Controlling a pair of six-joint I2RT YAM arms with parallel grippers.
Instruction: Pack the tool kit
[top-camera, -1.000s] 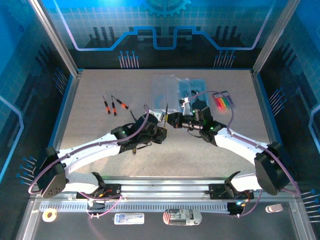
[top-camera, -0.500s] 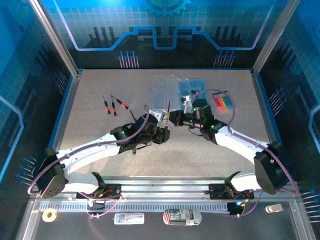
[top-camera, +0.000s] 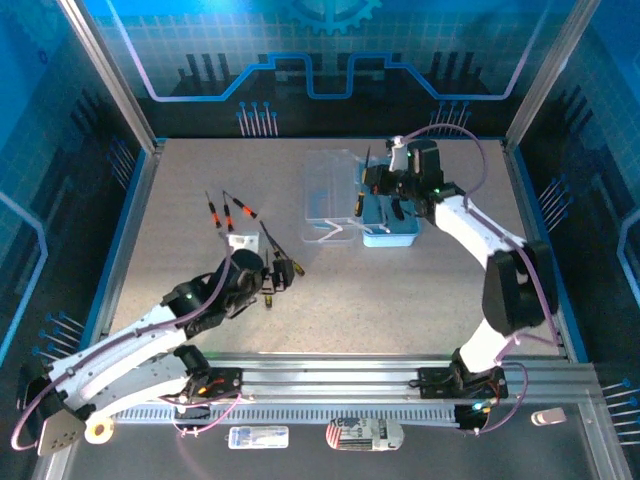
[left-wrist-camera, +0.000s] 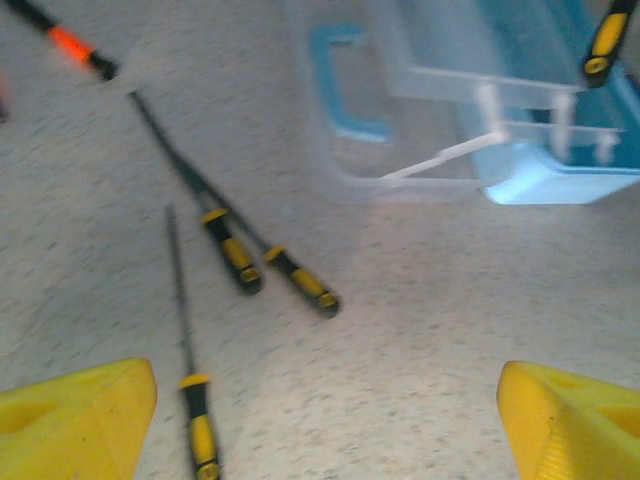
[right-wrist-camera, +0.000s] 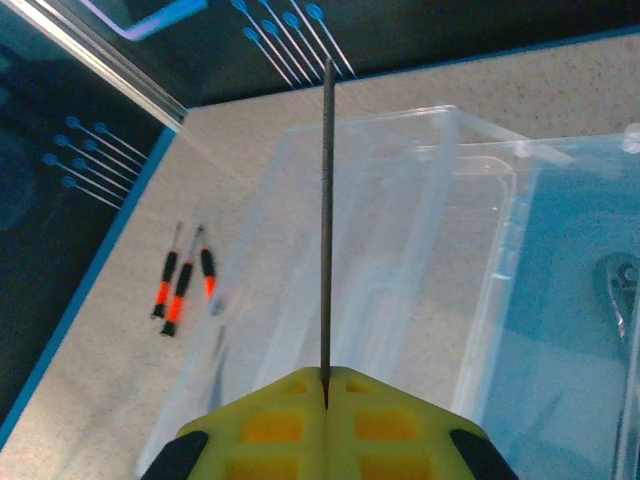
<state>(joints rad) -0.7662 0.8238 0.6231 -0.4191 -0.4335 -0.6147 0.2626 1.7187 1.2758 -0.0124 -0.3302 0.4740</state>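
The clear lid's hinge-side strip (right-wrist-camera: 446, 278) is empty and below my right gripper, so I should lower the gripper to it and release the thin dark shaft (right-wrist-camera: 326, 200) there.
The tool kit box lies open at the far middle of the table, with its clear lid (top-camera: 330, 190) (right-wrist-camera: 390, 250) to the left of its blue base (top-camera: 392, 232) (left-wrist-camera: 560, 170). My right gripper (top-camera: 372, 182) (right-wrist-camera: 326, 375) hovers over the box, shut on the thin dark shaft (right-wrist-camera: 326, 200) of a screwdriver. That screwdriver's yellow handle (left-wrist-camera: 605, 40) hangs below the fingers. My left gripper (top-camera: 280, 272) (left-wrist-camera: 320, 430) is open and empty above the table. Three yellow-handled screwdrivers (left-wrist-camera: 235, 255) (left-wrist-camera: 300, 282) (left-wrist-camera: 200, 430) lie just ahead of it.
Three orange-handled screwdrivers (top-camera: 228, 213) (right-wrist-camera: 180, 290) lie on the table left of the lid. A metal tool (right-wrist-camera: 625, 290) rests in the blue base. The table's raised blue rim (top-camera: 130, 220) bounds the left side. A tape roll (top-camera: 98, 430) sits beyond the near rail.
My left gripper opened and pulled back to the near left. The right arm swung from the table's middle to the far box, carrying the screwdriver.
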